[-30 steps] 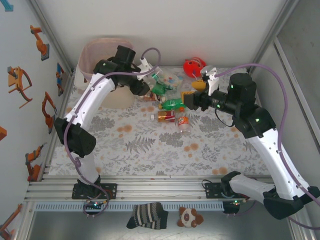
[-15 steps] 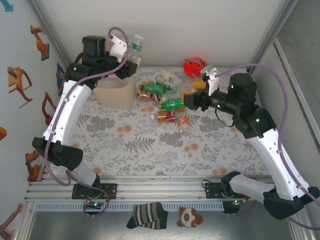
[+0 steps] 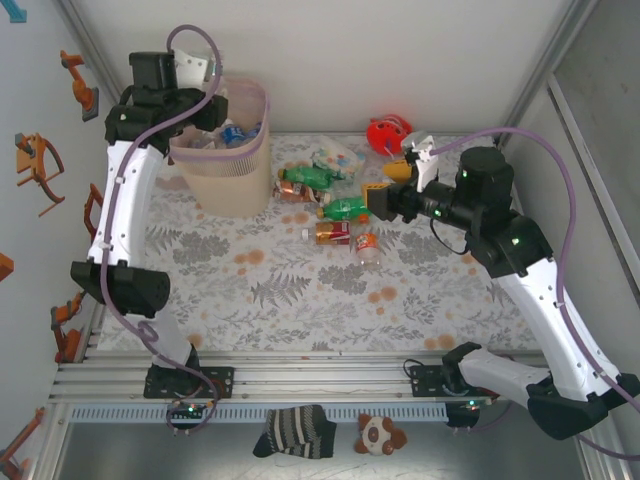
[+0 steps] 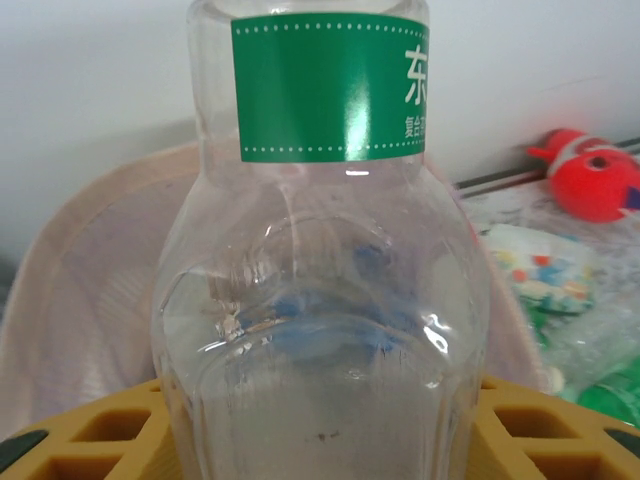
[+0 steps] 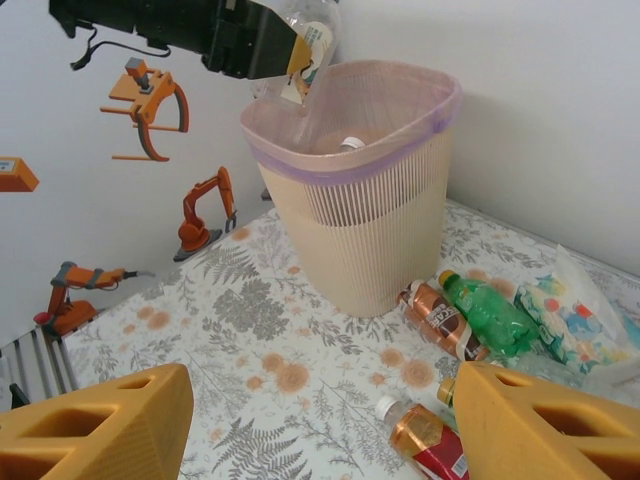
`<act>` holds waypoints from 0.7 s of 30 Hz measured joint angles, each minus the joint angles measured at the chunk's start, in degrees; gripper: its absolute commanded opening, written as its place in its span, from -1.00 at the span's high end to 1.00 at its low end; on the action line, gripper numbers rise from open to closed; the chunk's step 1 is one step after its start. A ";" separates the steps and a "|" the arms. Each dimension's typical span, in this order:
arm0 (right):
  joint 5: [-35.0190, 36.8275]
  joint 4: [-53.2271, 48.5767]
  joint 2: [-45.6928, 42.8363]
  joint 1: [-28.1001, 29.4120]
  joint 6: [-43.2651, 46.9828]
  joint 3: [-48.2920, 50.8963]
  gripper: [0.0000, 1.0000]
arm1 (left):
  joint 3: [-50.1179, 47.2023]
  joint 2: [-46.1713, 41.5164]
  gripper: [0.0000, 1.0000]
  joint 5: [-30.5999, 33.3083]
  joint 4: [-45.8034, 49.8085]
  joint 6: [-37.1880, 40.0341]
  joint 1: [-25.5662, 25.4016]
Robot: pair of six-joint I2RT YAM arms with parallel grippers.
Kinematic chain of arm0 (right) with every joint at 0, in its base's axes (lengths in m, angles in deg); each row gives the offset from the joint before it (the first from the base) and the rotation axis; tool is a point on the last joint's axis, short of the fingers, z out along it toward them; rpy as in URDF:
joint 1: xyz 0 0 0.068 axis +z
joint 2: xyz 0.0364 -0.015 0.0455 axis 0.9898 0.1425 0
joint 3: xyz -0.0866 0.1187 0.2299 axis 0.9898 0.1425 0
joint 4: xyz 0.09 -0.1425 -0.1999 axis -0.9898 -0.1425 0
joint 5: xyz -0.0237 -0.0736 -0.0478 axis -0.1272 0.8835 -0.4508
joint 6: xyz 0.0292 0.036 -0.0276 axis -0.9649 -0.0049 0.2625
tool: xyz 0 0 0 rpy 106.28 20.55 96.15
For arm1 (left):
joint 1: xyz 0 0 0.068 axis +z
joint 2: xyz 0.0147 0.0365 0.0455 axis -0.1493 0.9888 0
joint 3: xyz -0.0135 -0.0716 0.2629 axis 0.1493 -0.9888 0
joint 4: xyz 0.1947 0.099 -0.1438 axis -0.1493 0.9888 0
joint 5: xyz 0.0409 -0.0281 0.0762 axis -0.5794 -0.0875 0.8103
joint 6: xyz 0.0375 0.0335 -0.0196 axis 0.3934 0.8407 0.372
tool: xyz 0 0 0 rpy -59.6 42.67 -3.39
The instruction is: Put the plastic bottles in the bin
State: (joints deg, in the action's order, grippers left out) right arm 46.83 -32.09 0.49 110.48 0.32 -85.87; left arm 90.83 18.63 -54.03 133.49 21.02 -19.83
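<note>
The clear bottle goes down past the bin's rim next and my left gripper releases it beside the bottles already inside, since the bin's opening (image 3: 226, 134) (image 4: 115, 290) lies below that gripper.
My left gripper (image 3: 212, 106) is shut on a clear plastic bottle with a green label (image 4: 330, 250), held just over the near rim of the pale pink bin (image 3: 225, 165). In the right wrist view the same bottle (image 5: 312, 45) hangs at the bin's rim (image 5: 350, 150). Other bottles lie inside the bin. More bottles lie on the table to the bin's right: a green one (image 3: 345, 209), a red-labelled one (image 3: 332, 232), and a brown one (image 5: 440, 318). My right gripper (image 3: 376, 204) hovers open above them, holding nothing.
A red round toy (image 3: 388, 133) sits at the back of the table. A patterned packet (image 5: 575, 315) lies beside the green bottle (image 5: 490, 315). The flowered tablecloth (image 3: 300, 290) in front of the pile is bare. Walls close in the left and back sides.
My left arm lifted the clear bottle out of the pile and swung it left and up, over the bin. The right arm has stayed still.
</note>
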 measured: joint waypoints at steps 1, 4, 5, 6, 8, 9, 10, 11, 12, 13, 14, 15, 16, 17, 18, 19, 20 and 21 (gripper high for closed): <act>0.00 0.00 0.00 0.04 0.00 0.00 -0.37 | 1.68 1.46 0.25 0.81 1.29 -0.02 0.48; 0.02 -0.02 -0.11 0.04 0.00 0.00 -0.37 | 4.98 5.16 0.25 3.15 4.39 0.00 1.62; 0.02 -0.04 -0.20 0.04 0.00 0.00 -0.37 | 5.66 6.36 0.25 4.26 5.42 0.02 1.97; 0.02 -0.11 -0.26 0.04 0.00 0.00 -0.37 | 6.21 7.32 0.25 5.05 6.27 0.07 2.16; 0.04 -0.24 -0.42 0.04 0.02 0.00 -0.37 | 7.76 9.84 0.25 6.49 8.26 0.20 2.82; 0.07 -0.24 -0.48 0.04 0.02 0.00 -0.37 | 8.63 10.91 0.25 6.75 9.20 0.20 3.10; 0.07 -0.26 -0.57 0.04 0.02 0.00 -0.37 | 9.70 12.22 0.25 6.97 10.16 0.20 3.48; 0.11 -0.26 -0.66 0.04 0.04 0.00 -0.37 | 10.73 13.51 0.25 7.13 11.08 0.17 3.89; 0.20 -0.26 -0.74 0.04 0.04 0.00 -0.37 | 11.50 14.47 0.25 7.28 11.87 0.17 4.28; 0.22 -0.26 -0.81 0.04 0.04 0.00 -0.37 | 11.93 15.28 0.25 7.54 12.48 0.20 4.66; 0.22 -0.26 -0.85 0.04 0.04 0.00 -0.37 | 12.11 16.00 0.25 7.96 13.00 0.20 5.03; 0.22 -0.24 -0.85 0.04 0.04 0.00 -0.37 | 12.17 16.44 0.25 8.33 13.40 0.22 5.29; 0.22 -0.24 -0.85 0.04 0.04 0.00 -0.37 | 12.37 17.03 0.25 8.66 13.99 0.22 5.57; 0.22 -0.33 -0.85 0.04 0.04 0.00 -0.37 | 12.70 17.66 0.25 9.03 14.49 0.22 5.81; 0.22 -0.42 -0.85 0.04 0.04 0.00 -0.37 | 13.03 18.23 0.25 9.14 14.82 0.24 6.08; 0.22 -0.59 -0.85 0.04 0.07 0.00 -0.37 | 13.35 18.93 0.25 9.29 15.02 0.22 6.14; 0.22 -0.70 -0.85 0.04 0.07 0.00 -0.37 | 13.62 19.54 0.25 9.57 15.19 0.22 6.19; 0.22 -0.72 -0.85 0.04 0.09 0.00 -0.37 | 13.75 20.11 0.25 9.90 15.39 0.22 6.16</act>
State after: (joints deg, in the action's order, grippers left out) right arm 47.05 -32.81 -0.36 110.52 0.41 -85.87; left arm 104.58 38.73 -44.13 148.88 21.24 -13.67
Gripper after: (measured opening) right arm 0.686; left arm 0.520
